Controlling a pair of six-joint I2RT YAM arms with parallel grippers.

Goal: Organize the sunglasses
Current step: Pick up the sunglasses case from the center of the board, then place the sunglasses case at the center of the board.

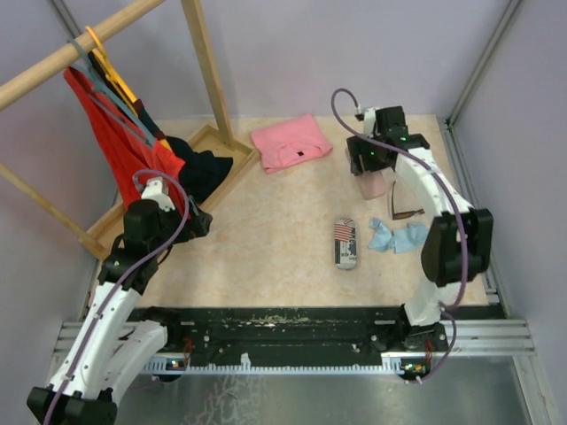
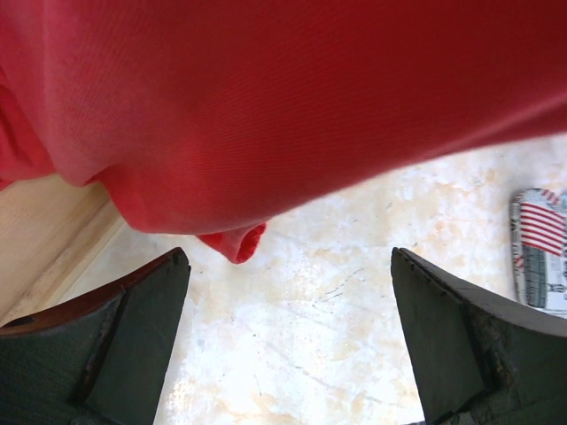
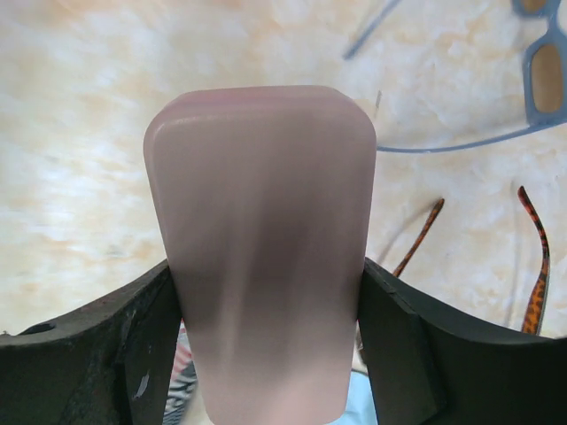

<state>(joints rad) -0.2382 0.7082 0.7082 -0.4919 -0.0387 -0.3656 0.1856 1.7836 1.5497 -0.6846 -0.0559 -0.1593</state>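
Next, my right gripper moves back, down and to the left in the top view and releases beside the flag-patterned case, since the tabletop there is bare.
My right gripper is shut on an oblong pink case, its fingers pressed on both long sides. In the top view that gripper holds the pink case at the back right of the table. The grey-blue sunglasses lie on the table to the upper right of the case. The thin brown sunglasses show only their mottled temple arms beside the case, and appear next to the right arm from above. My left gripper is open over bare table, under a red garment.
A flag-patterned case lies mid-table, light blue cloths to its right. A folded pink cloth sits at the back. The wooden rack's tray with dark clothes and hanging red garment fills the left.
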